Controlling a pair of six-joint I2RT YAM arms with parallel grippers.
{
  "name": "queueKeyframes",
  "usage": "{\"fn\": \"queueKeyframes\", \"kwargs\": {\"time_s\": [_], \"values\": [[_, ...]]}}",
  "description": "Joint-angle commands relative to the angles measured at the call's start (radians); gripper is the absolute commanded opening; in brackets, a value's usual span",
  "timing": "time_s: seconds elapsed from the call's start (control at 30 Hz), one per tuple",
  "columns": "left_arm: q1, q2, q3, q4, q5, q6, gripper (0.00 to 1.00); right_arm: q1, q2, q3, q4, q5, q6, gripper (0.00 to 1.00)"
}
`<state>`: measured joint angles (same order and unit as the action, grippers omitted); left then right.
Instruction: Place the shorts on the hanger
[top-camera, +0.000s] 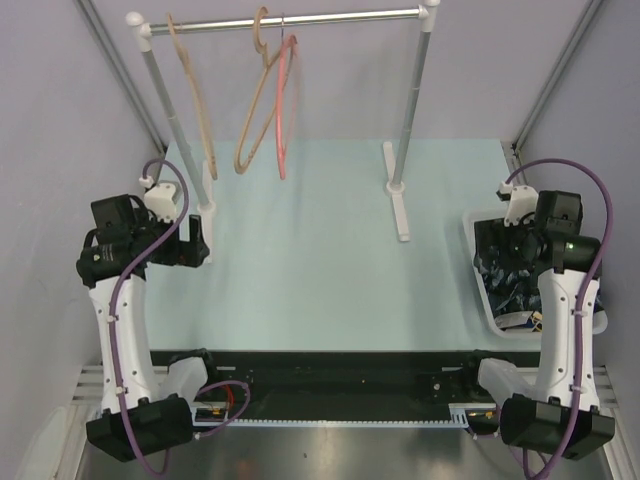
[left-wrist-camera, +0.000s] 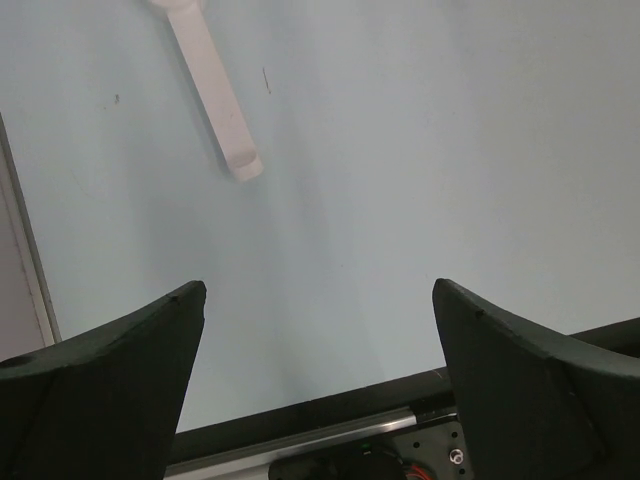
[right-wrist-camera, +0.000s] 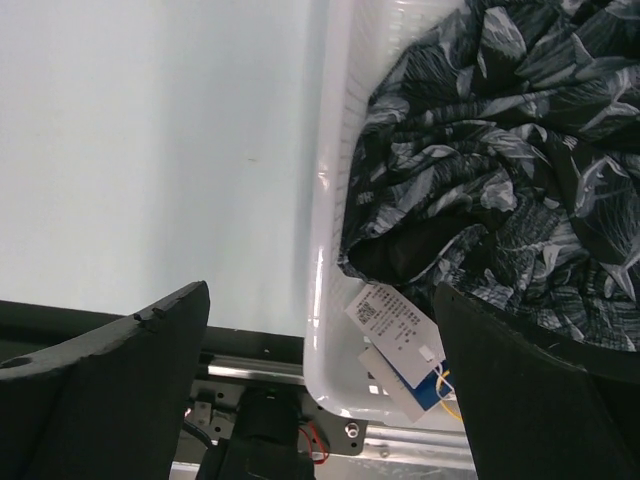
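My right gripper should move across, below and right in the top view, and down onto a shorts fold clear of the tags next.
The shorts (right-wrist-camera: 500, 150), dark navy with a pale leaf print, lie crumpled in a white basket (right-wrist-camera: 330, 200) at the table's right edge, and their paper tags (right-wrist-camera: 395, 320) lie inside the basket's near corner. From above, the shorts (top-camera: 500, 270) fill the basket (top-camera: 472, 240). My right gripper (right-wrist-camera: 320, 290) hovers open above the basket's left rim, holding nothing. The pink-red hanger (top-camera: 283, 110) hangs from the rail (top-camera: 330, 20) at the back, next to a tan wooden one. My left gripper (left-wrist-camera: 318, 288) is open over bare table at the left.
Two tan wooden hangers (top-camera: 190, 90) (top-camera: 255, 110) hang on the same rail. The rack's white feet (top-camera: 398, 205) (left-wrist-camera: 215, 95) rest on the pale blue table top. A black rail (top-camera: 330, 365) runs along the near edge between the arm bases.
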<state>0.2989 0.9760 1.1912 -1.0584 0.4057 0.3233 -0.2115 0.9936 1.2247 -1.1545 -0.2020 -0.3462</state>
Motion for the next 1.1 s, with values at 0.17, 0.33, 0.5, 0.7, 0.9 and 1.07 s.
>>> {"fn": "queueKeyframes", "kwargs": {"time_s": [0.17,0.33,0.5,0.7,0.9,1.07], "values": [[-0.001,-0.048,0.096,0.009,0.090,0.010,1.00,-0.270,0.115,0.055,-0.011,-0.069,-0.181,1.00],[0.000,-0.094,0.102,0.050,0.142,-0.016,1.00,-0.432,0.232,0.061,-0.024,-0.111,-0.276,1.00],[-0.001,-0.092,0.105,0.032,0.287,0.000,1.00,-0.448,0.376,0.061,-0.008,-0.091,-0.271,1.00],[-0.004,-0.066,0.099,0.031,0.328,0.008,1.00,-0.424,0.529,0.029,0.044,-0.065,-0.220,1.00],[-0.004,-0.066,0.084,0.028,0.338,0.034,1.00,-0.371,0.608,-0.099,0.248,0.076,-0.191,1.00],[-0.007,-0.083,0.058,0.049,0.349,0.028,1.00,-0.327,0.706,-0.134,0.305,0.089,-0.162,0.96]]}}
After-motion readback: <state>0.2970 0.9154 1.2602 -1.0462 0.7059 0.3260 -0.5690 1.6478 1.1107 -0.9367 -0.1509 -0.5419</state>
